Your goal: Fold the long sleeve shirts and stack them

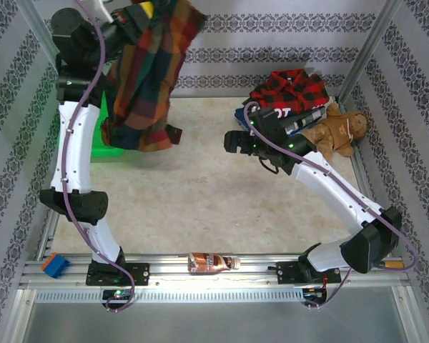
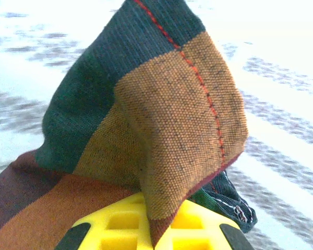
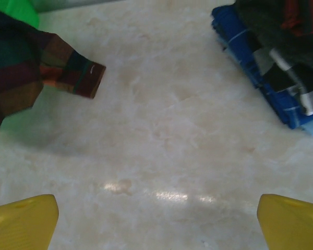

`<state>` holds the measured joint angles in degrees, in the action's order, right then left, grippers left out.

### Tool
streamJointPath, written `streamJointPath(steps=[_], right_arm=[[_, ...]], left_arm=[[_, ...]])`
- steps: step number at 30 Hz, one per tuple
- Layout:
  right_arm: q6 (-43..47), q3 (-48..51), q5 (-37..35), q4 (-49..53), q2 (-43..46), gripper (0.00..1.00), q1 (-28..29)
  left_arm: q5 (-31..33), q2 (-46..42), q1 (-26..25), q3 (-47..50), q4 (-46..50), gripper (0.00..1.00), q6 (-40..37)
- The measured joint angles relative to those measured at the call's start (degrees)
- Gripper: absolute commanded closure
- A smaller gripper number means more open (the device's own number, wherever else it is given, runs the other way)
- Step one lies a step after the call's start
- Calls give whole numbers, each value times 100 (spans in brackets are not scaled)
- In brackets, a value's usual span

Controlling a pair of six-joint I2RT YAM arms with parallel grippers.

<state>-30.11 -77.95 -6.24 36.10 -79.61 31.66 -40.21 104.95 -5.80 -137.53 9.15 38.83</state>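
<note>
I will next carry the large plaid shirt (image 1: 146, 78) across and down toward the stacked folded shirts with my left gripper and release it. The bare tabletop in front of them leaves room.
My left gripper (image 1: 139, 14) is raised high at the back left and is shut on the large plaid shirt (image 1: 146, 78). The shirt hangs down from it, and its lower end, with a sleeve cuff (image 3: 86, 78), hangs clear above the table. In the left wrist view the orange and green cloth (image 2: 161, 104) is pinched between the yellow fingers (image 2: 109, 229). My right gripper (image 1: 232, 141) hovers open over the bare middle of the table (image 3: 156, 156), with nothing between its fingers. Folded shirts lie stacked at the back right: red-black check (image 1: 289, 89), dark with white letters (image 1: 300, 118) and blue (image 3: 261, 78).
A brown teddy bear (image 1: 339, 132) lies right of the stack. A green object (image 1: 104, 146) sits behind the hanging shirt at the left. A bottle (image 1: 211, 262) and a blue block (image 1: 55, 265) rest on the front rail. Patterned walls enclose the table.
</note>
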Motion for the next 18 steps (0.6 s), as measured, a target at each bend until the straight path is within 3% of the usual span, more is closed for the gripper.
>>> streamJointPath(steps=[8, 9, 11, 12, 15, 18], right_arm=[[-269, 616, -332, -168, 994, 2, -597], [-313, 726, -341, -179, 1102, 2, -649], [-398, 879, -341, -177, 1180, 2, -680], [-433, 953, -337, -186, 1187, 2, -680], [-522, 1178, -221, -166, 1113, 2, -675], [-603, 1281, -85, -42, 901, 2, -623]], left_arm=[[-155, 1172, -1316, -350, -363, 97, 153], [-146, 1467, -1429, -396, -361, 70, 131], [-109, 2013, -1574, -426, -345, 35, 94], [-103, 2269, -1606, -448, -293, 4, 103], [39, 2900, -1539, -516, 247, 0, 192], [350, 2861, -1292, -66, 1012, 0, 13]])
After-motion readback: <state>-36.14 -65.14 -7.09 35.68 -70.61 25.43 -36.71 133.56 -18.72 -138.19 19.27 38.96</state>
